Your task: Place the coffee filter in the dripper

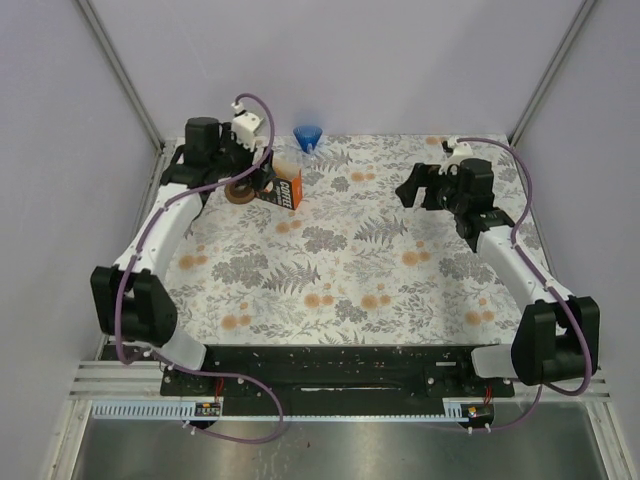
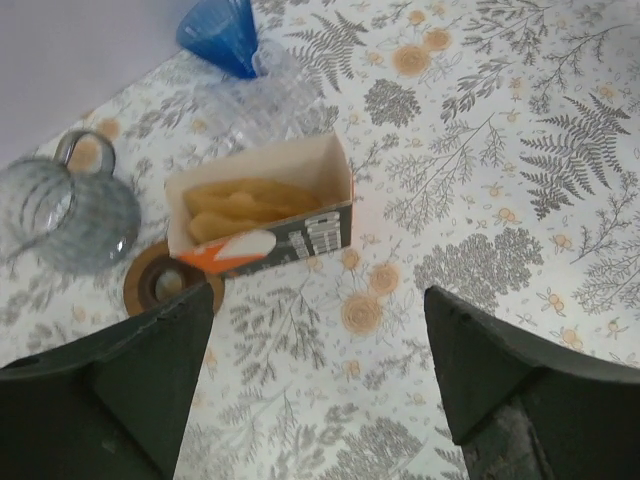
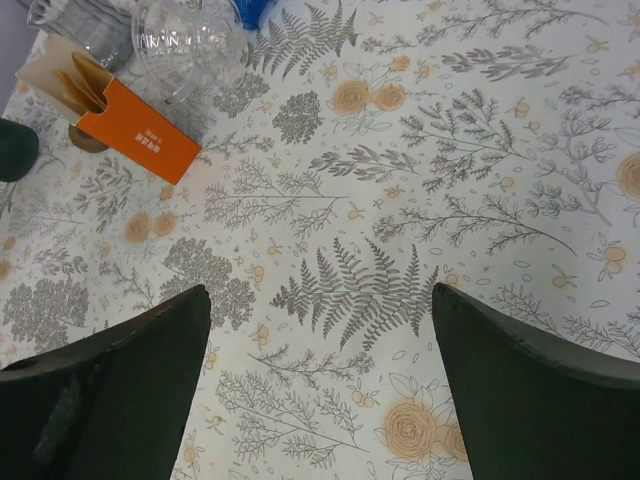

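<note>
My left gripper needs to go down and to its right in the top view next, to the box's far side (image 1: 284, 161) (image 2: 245, 160).
An open orange and black box (image 2: 300, 235) lies on the flowered cloth with tan coffee filters (image 2: 240, 203) stacked inside it. Just beyond it stands a clear plastic dripper (image 2: 262, 95), and a blue cone-shaped one (image 2: 218, 35) is behind that. My left gripper (image 2: 318, 295) hovers open a little short of the box, nothing between its fingers. In the top view it (image 1: 258, 178) sits left of centre near the back, right beside the box (image 1: 287, 188). My right gripper (image 3: 320, 292) hangs open over bare cloth at the right (image 1: 412, 188). It sees the box (image 3: 135, 130) far off to its upper left.
A glass jug with a handle (image 2: 62, 215) stands left of the box, and a brown round coaster (image 2: 160, 285) lies by the box's near corner. The enclosure's walls and metal posts (image 1: 120, 70) border the cloth at the back and sides.
</note>
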`<state>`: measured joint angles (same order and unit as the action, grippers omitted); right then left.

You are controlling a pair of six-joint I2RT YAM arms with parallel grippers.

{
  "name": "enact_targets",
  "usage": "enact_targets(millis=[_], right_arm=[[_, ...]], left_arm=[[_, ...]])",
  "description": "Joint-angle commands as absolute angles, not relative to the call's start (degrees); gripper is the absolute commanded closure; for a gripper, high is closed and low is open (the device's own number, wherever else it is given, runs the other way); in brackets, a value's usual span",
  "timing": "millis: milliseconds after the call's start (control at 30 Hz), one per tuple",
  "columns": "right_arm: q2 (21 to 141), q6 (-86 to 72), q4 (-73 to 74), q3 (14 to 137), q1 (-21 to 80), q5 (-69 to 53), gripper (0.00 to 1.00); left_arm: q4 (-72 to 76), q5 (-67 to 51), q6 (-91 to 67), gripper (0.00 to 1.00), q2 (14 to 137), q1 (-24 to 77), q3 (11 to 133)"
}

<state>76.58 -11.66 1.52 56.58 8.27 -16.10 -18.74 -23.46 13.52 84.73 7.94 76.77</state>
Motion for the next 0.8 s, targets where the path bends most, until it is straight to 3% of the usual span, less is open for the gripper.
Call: enact_targets(millis=[0, 100, 200, 300, 467, 767], right_arm=[[78.3, -11.5, 1.8, 59.1, 8.7, -20.6, 0.01], [79.6, -11.3, 2.3, 59.4, 8.7, -22.1, 0.00], [80.4, -11.1, 3.0, 60.0, 8.9, -23.1, 0.00], [81.2, -10.2, 3.1, 60.4, 9.1, -24.8, 0.01], [82.4, -8.3, 3.4, 61.3, 10.1, -31.5, 0.01], [83.2, -4.9, 3.9, 61.5, 12.7, -34.0, 0.01]], left_arm=[[-39.2, -26.4, 25.1, 0.10, 98.2, 9.1, 96.2], [-49.5, -25.1, 29.3, 0.11, 109.4, 9.2, 112.4], [-53.2, -22.6, 29.5, 0.11, 116.2, 9.1, 120.8], [-48.2, -20.6, 27.3, 0.11, 119.2, 9.3, 122.4], [-43.3, -21.1, 37.2, 0.07, 121.3, 10.2, 122.4], [-38.8, -10.3, 47.9, 0.05, 129.0, 11.7, 126.2]])
